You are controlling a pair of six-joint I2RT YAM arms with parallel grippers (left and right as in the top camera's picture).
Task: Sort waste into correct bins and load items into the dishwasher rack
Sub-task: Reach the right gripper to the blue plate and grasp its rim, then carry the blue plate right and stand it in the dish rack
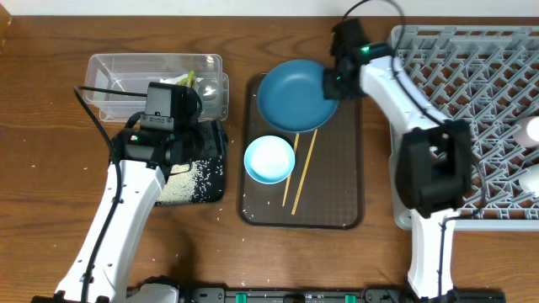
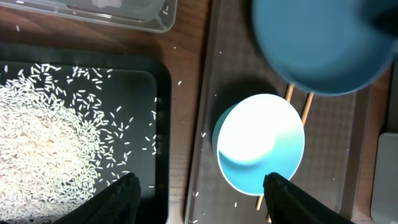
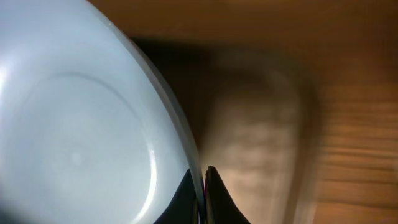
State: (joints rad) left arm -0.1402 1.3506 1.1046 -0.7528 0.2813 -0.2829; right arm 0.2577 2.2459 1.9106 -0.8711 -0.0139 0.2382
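Observation:
I will next carry the plate to the rack's empty far corner, to my right gripper's right in the overhead view, turn it upright and let it go.
The dark blue plate is at the far end of the brown serving tray. My right gripper is shut on its right rim. In the right wrist view the fingertips pinch the thin edge of the plate. The pale blue bowl sits on the tray beside two chopsticks. My left gripper hangs open and empty over the gap between the black tray, with its rice, and the bowl. The wrapper lies in the clear tub.
The grey dishwasher rack fills the right side. Two white cups show at its right edge. A few rice grains lie scattered on the brown tray and on the wooden table around the black tray.

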